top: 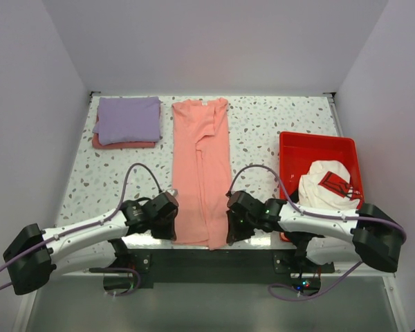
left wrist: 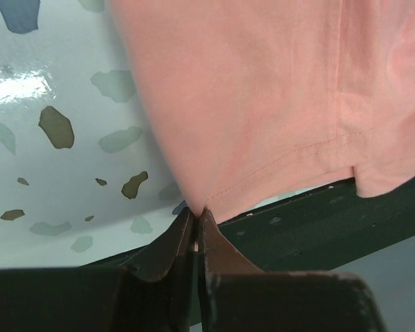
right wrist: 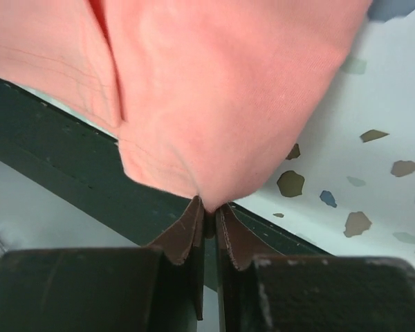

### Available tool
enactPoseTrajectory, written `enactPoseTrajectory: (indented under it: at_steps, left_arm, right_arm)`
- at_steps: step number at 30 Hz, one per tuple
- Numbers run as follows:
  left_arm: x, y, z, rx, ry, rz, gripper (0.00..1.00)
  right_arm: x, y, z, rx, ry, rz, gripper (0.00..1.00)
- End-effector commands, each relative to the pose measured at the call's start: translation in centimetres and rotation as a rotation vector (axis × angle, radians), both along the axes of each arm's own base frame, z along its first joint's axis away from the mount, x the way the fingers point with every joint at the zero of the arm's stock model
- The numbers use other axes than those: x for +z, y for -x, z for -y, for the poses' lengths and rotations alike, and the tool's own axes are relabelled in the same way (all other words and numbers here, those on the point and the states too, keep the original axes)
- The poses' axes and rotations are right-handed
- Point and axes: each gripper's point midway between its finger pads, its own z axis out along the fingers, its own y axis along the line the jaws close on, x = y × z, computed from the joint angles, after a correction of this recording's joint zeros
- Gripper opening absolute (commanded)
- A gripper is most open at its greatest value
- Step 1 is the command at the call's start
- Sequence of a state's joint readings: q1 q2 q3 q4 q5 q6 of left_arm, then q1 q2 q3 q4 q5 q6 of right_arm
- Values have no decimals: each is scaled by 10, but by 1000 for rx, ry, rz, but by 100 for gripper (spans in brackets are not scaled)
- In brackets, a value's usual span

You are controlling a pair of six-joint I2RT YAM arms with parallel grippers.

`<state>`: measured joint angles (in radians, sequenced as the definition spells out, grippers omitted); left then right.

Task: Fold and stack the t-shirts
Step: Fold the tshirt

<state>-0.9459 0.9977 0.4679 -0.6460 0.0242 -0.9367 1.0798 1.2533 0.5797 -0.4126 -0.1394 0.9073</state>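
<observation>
The pink t-shirt still lies as a long piece of cloth, so the left gripper will next lift outward, lower the hem corner onto the t-shirt's far half (top: 183,151) and let go of it there.
A salmon-pink t-shirt (top: 200,166) lies as a long narrow strip down the middle of the speckled table, collar at the far end. My left gripper (top: 173,228) is shut on its near left hem corner. In the left wrist view the tips (left wrist: 196,216) pinch the stitched hem of the shirt (left wrist: 263,90). My right gripper (top: 229,232) is shut on the near right corner, and in the right wrist view cloth (right wrist: 214,90) bunches into the closed tips (right wrist: 209,206). A folded lavender t-shirt (top: 128,119) rests on a folded reddish one (top: 124,144) at the far left.
A red tray (top: 318,142) at the right holds a crumpled white t-shirt (top: 328,183) with a red print. The pink shirt's hem hangs over the dark near edge of the table (left wrist: 318,221). White walls enclose the table on three sides.
</observation>
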Motion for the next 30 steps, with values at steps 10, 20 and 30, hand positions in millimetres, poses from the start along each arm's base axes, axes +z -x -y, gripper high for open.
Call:
enactPoseTrajectory:
  at_steps: [10,20,30]
  left_arm:
    - [48,-46,3,102,-51,182,0]
    - [95,-136,16,233,72,369,0]
    - [127,-206,16,296,110,510,0]
  right_arm:
    - [64,-72,11,-62,26,263,2]
    - [99,-138,-12,-60,10,416,2]
    - [126,-216,-23,-131,24,546,2]
